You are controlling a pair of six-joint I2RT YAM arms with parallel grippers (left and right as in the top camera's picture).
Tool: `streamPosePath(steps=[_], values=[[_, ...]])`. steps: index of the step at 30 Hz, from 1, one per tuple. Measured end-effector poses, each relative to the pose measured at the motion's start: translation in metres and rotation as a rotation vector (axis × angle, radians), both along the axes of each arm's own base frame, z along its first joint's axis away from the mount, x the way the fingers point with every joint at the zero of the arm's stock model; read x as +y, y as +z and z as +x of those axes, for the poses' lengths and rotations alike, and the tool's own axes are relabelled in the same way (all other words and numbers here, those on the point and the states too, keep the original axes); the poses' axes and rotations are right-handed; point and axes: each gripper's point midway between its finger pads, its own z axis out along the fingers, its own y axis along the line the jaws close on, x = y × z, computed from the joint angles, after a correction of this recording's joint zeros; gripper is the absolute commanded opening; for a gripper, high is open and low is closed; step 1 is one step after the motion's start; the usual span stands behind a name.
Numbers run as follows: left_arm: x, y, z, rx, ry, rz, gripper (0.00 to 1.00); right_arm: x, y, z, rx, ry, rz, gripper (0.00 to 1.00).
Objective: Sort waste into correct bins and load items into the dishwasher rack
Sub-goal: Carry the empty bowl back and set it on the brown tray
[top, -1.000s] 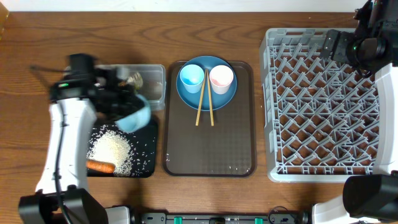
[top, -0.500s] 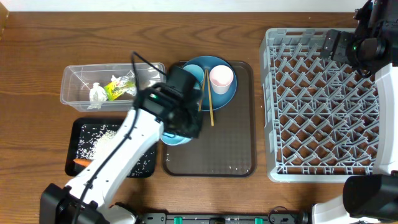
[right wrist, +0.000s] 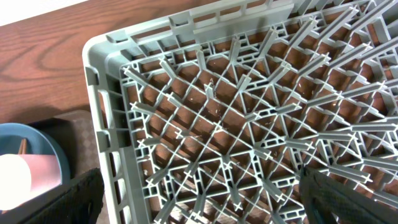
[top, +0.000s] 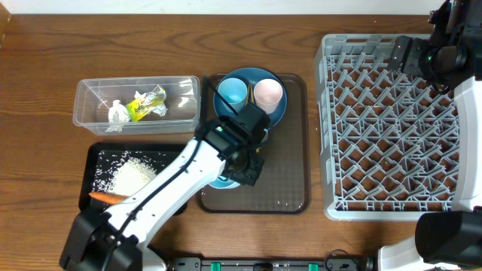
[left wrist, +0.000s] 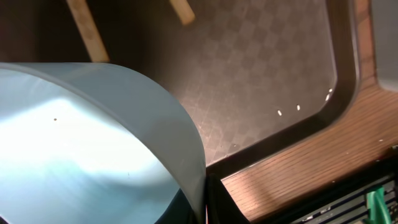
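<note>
I will lower the light-blue bowl in my left gripper onto the brown serving tray's near corner (top: 215, 197) by the black tray next and let go of the bowl's rim, because the bowl is hanging above that corner.
My left gripper (top: 242, 172) is shut on the rim of the light-blue bowl (top: 221, 182), holding it over the front left corner of the brown serving tray (top: 282, 184). The bowl (left wrist: 93, 137) fills the lower left of the left wrist view, with the chopsticks' (left wrist: 87, 34) ends beyond it. On the blue plate (top: 273, 114) stand a light-blue cup (top: 232, 92) and a pink cup (top: 268, 93). My right gripper (right wrist: 199, 205) hangs open over the far right corner of the grey dishwasher rack (top: 392, 128), nothing between its fingers.
The clear tub (top: 89, 114) at the back left holds the tissue (top: 117, 113) and the wrapper (top: 144, 104). In front of it, the black tray (top: 92, 162) holds rice (top: 132, 175) and the carrot (top: 105, 199).
My left arm has swung right with the bowl, from above the black tray to the brown tray's front left corner. The right arm has not moved.
</note>
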Motion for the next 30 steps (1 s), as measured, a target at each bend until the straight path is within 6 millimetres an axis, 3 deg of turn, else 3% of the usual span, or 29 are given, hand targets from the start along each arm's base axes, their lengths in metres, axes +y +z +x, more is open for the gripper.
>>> streamPosePath(steps=[8, 16, 19, 27, 30], values=[[-0.004, -0.013, 0.001, 0.019, -0.011, 0.021, 0.07, 0.0, 0.0, 0.0, 0.0, 0.0, 0.0, 0.99], [-0.003, -0.042, 0.0, 0.087, -0.011, 0.079, 0.07, 0.0, 0.0, 0.0, 0.0, 0.0, 0.0, 0.99], [-0.003, -0.048, -0.001, 0.104, -0.013, 0.092, 0.17, 0.0, 0.0, 0.0, 0.0, 0.0, 0.0, 0.99], [-0.007, -0.048, 0.003, 0.089, -0.008, 0.073, 0.17, 0.0, 0.0, 0.0, 0.0, 0.0, 0.0, 0.99], [-0.013, -0.047, 0.005, 0.084, -0.011, 0.045, 0.25, 0.0, 0.0, 0.0, 0.0, 0.0, 0.0, 0.99]])
